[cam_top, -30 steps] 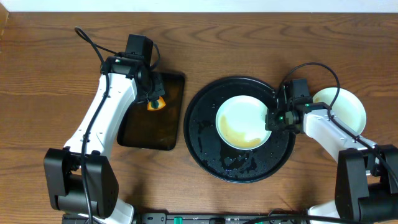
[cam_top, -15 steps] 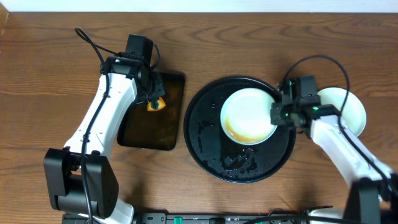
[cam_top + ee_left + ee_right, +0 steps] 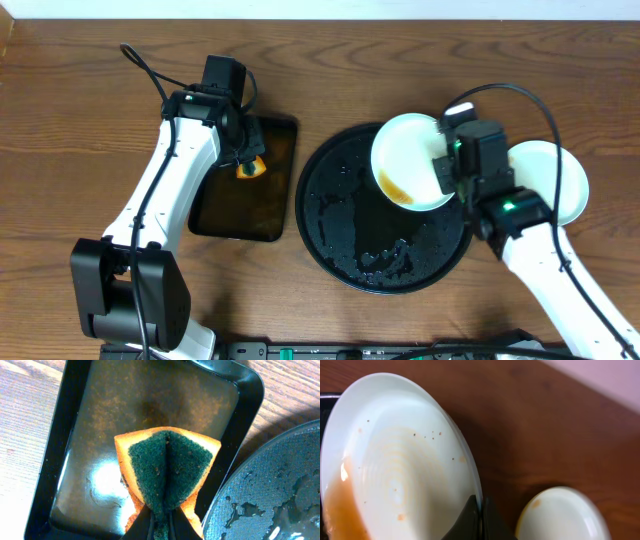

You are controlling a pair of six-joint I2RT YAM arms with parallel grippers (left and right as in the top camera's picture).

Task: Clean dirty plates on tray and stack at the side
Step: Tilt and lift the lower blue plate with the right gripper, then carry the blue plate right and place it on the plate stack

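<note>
My right gripper will move to its right in the overhead view and go down to the second pale plate (image 3: pixel 550 182) (image 3: pixel 564 516). It will let go of the rim of its plate there.
My right gripper (image 3: pixel 447 172) is shut on the rim of a pale plate (image 3: pixel 412 160) with a brown smear and holds it tilted above the far right of the wet black round tray (image 3: pixel 340 215). In the right wrist view the plate (image 3: pixel 395 470) fills the left and my fingers (image 3: pixel 481 515) pinch its edge. A second pale plate (image 3: pixel 552 178) lies on the wooden tabletop to the right and also shows in the right wrist view (image 3: pixel 560 515). My left gripper (image 3: pixel 161 522) is shut on an orange-and-green sponge (image 3: pixel 167 467) over the rectangular tray. The third plate is out of view.
A dark rectangular tray (image 3: pixel 245 215) holding water sits left of the round tray; it fills the left wrist view (image 3: pixel 75 435). Brown wood tabletop (image 3: pixel 60 150) surrounds everything. Water drops lie on the round tray (image 3: pixel 280 495).
My right gripper has lifted the smeared plate off the round tray, tilted it and carried it up and to the right. The left arm and sponge have not moved.
</note>
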